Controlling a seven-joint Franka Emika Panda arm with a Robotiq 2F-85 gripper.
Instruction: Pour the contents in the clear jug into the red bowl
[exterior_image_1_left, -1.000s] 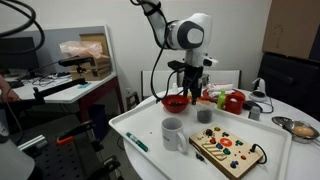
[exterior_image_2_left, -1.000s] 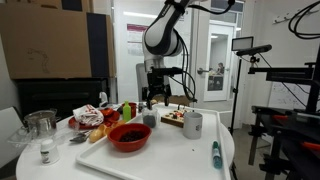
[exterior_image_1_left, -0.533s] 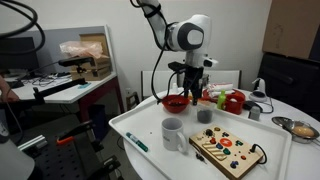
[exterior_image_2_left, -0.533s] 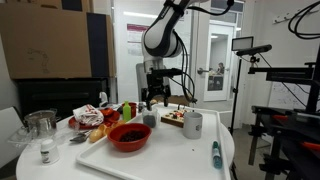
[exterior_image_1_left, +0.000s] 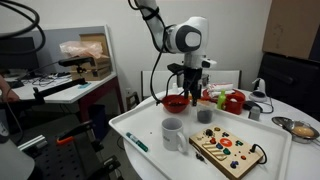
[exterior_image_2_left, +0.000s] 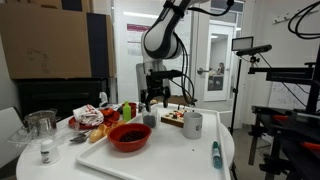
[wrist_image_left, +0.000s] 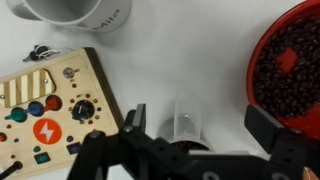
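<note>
My gripper lowers around the clear jug's translucent part (wrist_image_left: 187, 114) and closes there next, since that part stands below my gripper, lined up between its open fingers.
The clear jug (wrist_image_left: 185, 118) is a small translucent cup standing upright on the white tray, with something dark in its bottom. It also shows in both exterior views (exterior_image_1_left: 204, 115) (exterior_image_2_left: 149, 119). My gripper (wrist_image_left: 201, 122) hangs above it, open, with one finger on each side of the jug and not touching it. It shows in both exterior views (exterior_image_1_left: 192, 88) (exterior_image_2_left: 154, 97). The red bowl (wrist_image_left: 290, 60) is shallow and holds dark beans. It sits right beside the jug (exterior_image_1_left: 176, 101) (exterior_image_2_left: 128, 136).
A white mug (exterior_image_1_left: 172, 133) (wrist_image_left: 80, 12) and a wooden board with coloured knobs (exterior_image_1_left: 228, 152) (wrist_image_left: 50, 110) stand on the tray (exterior_image_1_left: 140, 125). A green marker (exterior_image_1_left: 136, 142) lies near the tray's edge. A taller red object (exterior_image_1_left: 234, 100) and a metal dish (exterior_image_1_left: 300, 127) sit nearby.
</note>
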